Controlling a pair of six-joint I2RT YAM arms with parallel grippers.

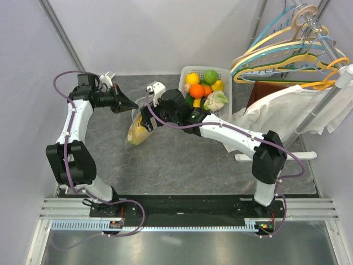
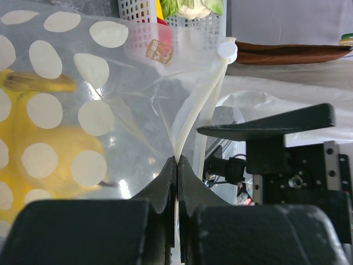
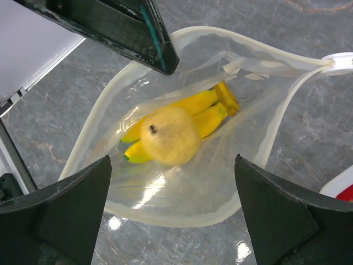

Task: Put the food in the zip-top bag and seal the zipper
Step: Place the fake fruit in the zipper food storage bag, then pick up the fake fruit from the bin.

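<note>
The red food in the white basket point(image 3: 346, 194) is still unbagged, so next I should move my right gripper to the right in the top view and down onto that red food.
The clear dotted zip-top bag point(image 1: 137, 131) hangs open-mouthed over the table. My left gripper point(image 1: 134, 104) is shut on its rim, pinching the pale zipper strip point(image 2: 190, 118) between the fingertips point(image 2: 177, 161). The white slider tab point(image 2: 226, 51) sits at the strip's far end. Inside the bag lie two bananas point(image 3: 201, 107) and a round yellow fruit point(image 3: 168, 135). Right above the bag mouth, my right gripper point(image 3: 172, 161) is open wide and holds nothing. More food point(image 1: 201, 87), orange, green, yellow and a pale cauliflower-like piece, lies in the white basket point(image 1: 226, 74).
The basket stands at the back of the grey table, just right of the bag. A rack of coloured hangers point(image 1: 292, 52) and a white cloth garment point(image 1: 292, 107) take up the right side. A white wall panel point(image 3: 27, 55) borders the table.
</note>
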